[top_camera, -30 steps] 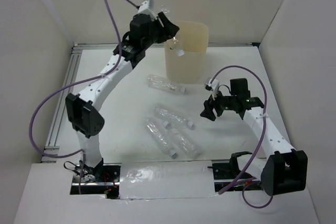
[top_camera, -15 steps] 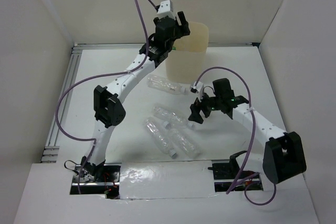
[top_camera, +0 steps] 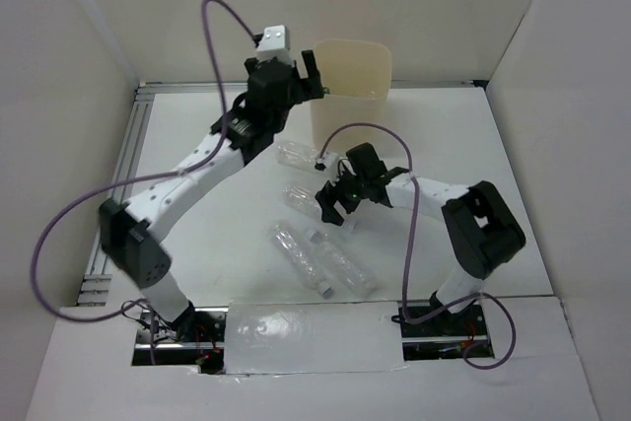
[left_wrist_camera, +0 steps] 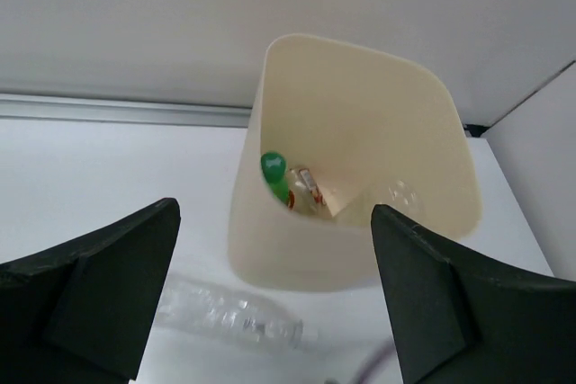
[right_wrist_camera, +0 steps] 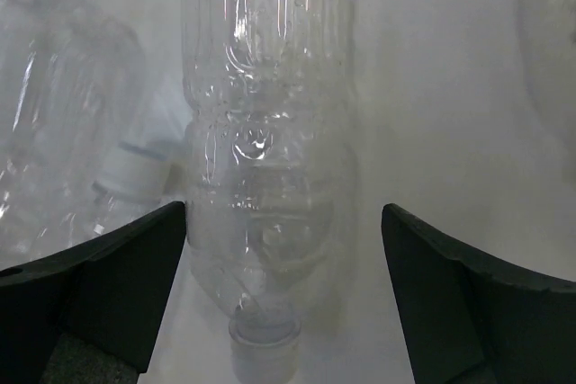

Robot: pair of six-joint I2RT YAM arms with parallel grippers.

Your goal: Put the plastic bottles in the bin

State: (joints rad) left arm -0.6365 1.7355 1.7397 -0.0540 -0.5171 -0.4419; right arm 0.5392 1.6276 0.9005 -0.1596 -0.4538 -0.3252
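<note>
Next, my left gripper moves back and down onto the bottle's far end (top_camera: 283, 235), as the clear ribbed bottle lies below and back from it, outside the bin.
The cream bin (top_camera: 355, 96) stands at the back of the table. In the left wrist view a green bottle (left_wrist_camera: 274, 169) and a clear bottle (left_wrist_camera: 403, 195) lie inside the bin (left_wrist_camera: 351, 254). My left gripper (top_camera: 313, 76) hovers by the bin's left rim, open and empty (left_wrist_camera: 274, 213). Several clear bottles lie on the table: one below the bin (top_camera: 299, 156), two near the front (top_camera: 296, 255) (top_camera: 347, 270). My right gripper (top_camera: 335, 207) is low over a middle bottle (right_wrist_camera: 265, 159). It is open (right_wrist_camera: 283, 218), a finger on either side of the bottle's neck end.
White walls close the table in on three sides. An aluminium rail (top_camera: 113, 214) runs along the left edge. Purple cables loop off both arms. Another clear bottle (right_wrist_camera: 58, 141) lies just left of the one between my right fingers.
My left gripper held a clear bottle over the bin a second ago; it has opened, is empty and has drawn back left. My right arm has swung left and down over the middle bottle, its jaws wide open.
</note>
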